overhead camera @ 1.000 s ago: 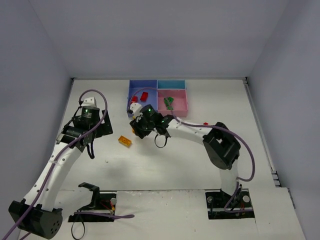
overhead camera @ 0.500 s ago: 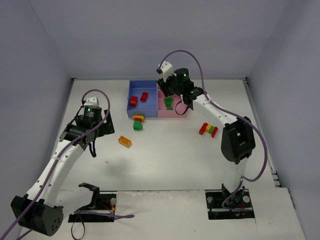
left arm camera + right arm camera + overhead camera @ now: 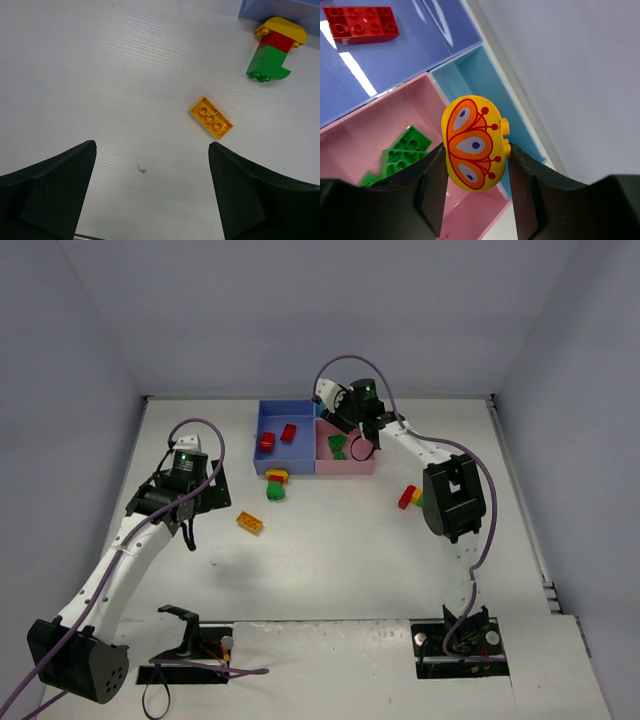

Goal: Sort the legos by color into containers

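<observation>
I should next lower my right gripper over the teal tray (image 3: 479, 77) and let go of the yellow lego, because the pink tray (image 3: 380, 130) has green legos in it and the blue tray has red ones.
My right gripper (image 3: 475, 150) is shut on a rounded yellow lego (image 3: 474, 142) with an orange pattern, held above the edge between the pink tray (image 3: 380, 130) and the teal tray (image 3: 470, 80). Green legos (image 3: 402, 152) lie in the pink tray, red legos (image 3: 361, 23) in the blue tray (image 3: 283, 445). My left gripper (image 3: 150, 165) is open and empty above the table, near an orange flat lego (image 3: 211, 117) and a yellow-red-green stack (image 3: 272, 50). In the top view the right gripper (image 3: 357, 425) hangs over the trays.
A red-yellow-green stack (image 3: 410, 497) lies on the table right of the trays, partly behind the right arm. The orange lego (image 3: 250, 523) and the other stack (image 3: 276, 485) lie in front of the blue tray. Walls close the back and sides.
The right arm swung from the table near the blue tray up to the trays, carrying the yellow lego, then shifted slightly left and down. The left arm barely moved.
</observation>
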Controlling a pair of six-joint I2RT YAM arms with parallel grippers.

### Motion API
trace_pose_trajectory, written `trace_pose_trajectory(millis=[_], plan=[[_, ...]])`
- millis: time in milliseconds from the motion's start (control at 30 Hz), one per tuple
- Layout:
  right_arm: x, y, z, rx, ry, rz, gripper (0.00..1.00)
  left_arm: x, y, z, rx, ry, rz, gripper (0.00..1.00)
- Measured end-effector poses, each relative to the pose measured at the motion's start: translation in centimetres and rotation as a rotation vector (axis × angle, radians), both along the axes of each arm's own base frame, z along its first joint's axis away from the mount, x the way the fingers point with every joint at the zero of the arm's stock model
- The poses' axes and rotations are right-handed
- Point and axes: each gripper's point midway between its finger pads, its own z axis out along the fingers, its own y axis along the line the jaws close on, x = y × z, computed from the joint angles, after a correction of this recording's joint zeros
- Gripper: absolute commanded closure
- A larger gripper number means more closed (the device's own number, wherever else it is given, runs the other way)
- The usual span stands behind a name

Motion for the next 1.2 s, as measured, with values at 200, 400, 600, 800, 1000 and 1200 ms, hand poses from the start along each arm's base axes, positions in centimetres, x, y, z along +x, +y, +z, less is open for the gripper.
trace_pose_trajectory(millis=[200, 400, 600, 800, 1000, 1200], plan=[[2.4, -0.3, -0.1, -0.067, -0.069, 0.021, 0.92, 0.0, 0.1, -0.7, 0.012, 0.022, 0.005, 0.13], [3.7, -0.9, -2.5, -0.13, -0.077, 0.023, 0.8, 0.0, 0.3, -1.3, 0.026, 0.045, 0.011, 0.13], [4.7, -1.1, -2.9, -0.148, -0.119, 0.009, 0.66, 0.0, 0.4, -1.3, 0.028, 0.046, 0.021, 0.13], [5.4, -1.5, -2.7, -0.16, -0.152, -0.021, 0.51, 0.0, 0.3, -1.3, 0.018, 0.044, 0.031, 0.13], [5.9, -1.6, -2.0, -0.157, -0.186, -0.04, 0.38, 0.0, 0.3, -1.3, 0.016, 0.045, 0.033, 0.13], [5.6, -1.9, -2.6, -0.148, -0.188, -0.056, 0.38, -0.1, 0.3, -1.2, 0.014, 0.041, 0.033, 0.13]])
